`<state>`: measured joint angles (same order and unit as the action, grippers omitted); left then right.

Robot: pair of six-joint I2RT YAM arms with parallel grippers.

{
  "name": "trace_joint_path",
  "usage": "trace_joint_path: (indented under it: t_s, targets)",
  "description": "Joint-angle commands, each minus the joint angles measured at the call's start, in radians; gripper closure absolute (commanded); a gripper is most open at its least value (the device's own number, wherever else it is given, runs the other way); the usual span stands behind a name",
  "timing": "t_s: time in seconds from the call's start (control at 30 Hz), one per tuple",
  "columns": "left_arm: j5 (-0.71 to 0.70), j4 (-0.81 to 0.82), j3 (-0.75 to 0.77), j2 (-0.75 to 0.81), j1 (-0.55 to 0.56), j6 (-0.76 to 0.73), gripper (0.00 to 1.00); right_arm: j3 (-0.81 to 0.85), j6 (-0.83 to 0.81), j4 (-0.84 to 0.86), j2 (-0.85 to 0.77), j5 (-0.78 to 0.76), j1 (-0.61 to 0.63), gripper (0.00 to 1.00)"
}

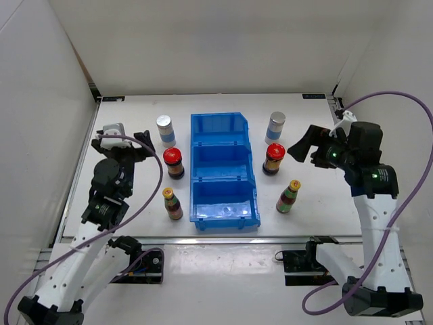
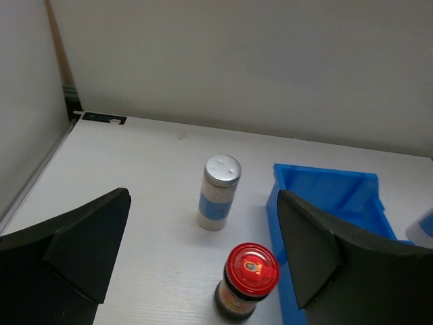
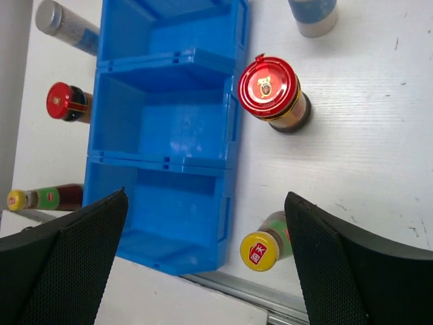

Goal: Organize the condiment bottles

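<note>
The nearer yellow-capped bottle is still outside the empty blue bin, so my right gripper will reach back and down around the neck beneath its cap [image 1: 292,191] [image 3: 272,238] and close.
Six condiment bottles stand outside the bin. On its left are a white-blue silver-lidded bottle [image 1: 165,130], a red-capped dark jar [image 1: 174,162] and a slim yellow-capped bottle [image 1: 172,203]. On its right are a silver-lidded bottle [image 1: 275,126], a red-capped jar [image 1: 274,158] and a yellow-capped bottle [image 1: 289,196]. My left gripper [image 1: 143,145] is open and empty, raised left of the left jar [image 2: 247,281] and left silver-lidded bottle [image 2: 220,193]. My right gripper [image 1: 308,145] is open and empty, raised right of the right jar [image 3: 270,91] and right yellow-capped bottle [image 3: 264,247].
A blue bin [image 1: 193,169] with three empty compartments sits mid-table between the two rows; it also shows in the left wrist view [image 2: 325,196] and the right wrist view [image 3: 233,128]. White walls enclose the table on three sides.
</note>
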<state>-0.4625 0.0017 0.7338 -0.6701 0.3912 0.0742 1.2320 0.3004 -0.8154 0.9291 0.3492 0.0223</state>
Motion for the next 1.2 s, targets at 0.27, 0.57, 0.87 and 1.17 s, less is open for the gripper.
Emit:
trace_joint_path:
  t_s: [0.27, 0.57, 0.87, 1.17]
  targets:
    - [-0.232, -0.311, 0.038, -0.074, 0.063, 0.393, 0.0, -0.134, 0.031, -0.021, 0.05, 0.102, 0.036, 0.01]
    - [-0.129, -0.281, 0.018, -0.106, 0.081, 0.283, 0.0, -0.426, 0.199, 0.055, -0.352, -0.212, 0.116, 0.01]
    - [-0.197, -0.29, -0.011, -0.108, 0.081, 0.295, 0.0, -0.522, 0.187, 0.125, -0.429, -0.415, 0.116, 0.01]
    - [-0.242, -0.29, -0.022, -0.108, 0.081, 0.32, 0.0, -0.674, 0.135, 0.275, -0.543, -0.383, 0.116, 0.02]
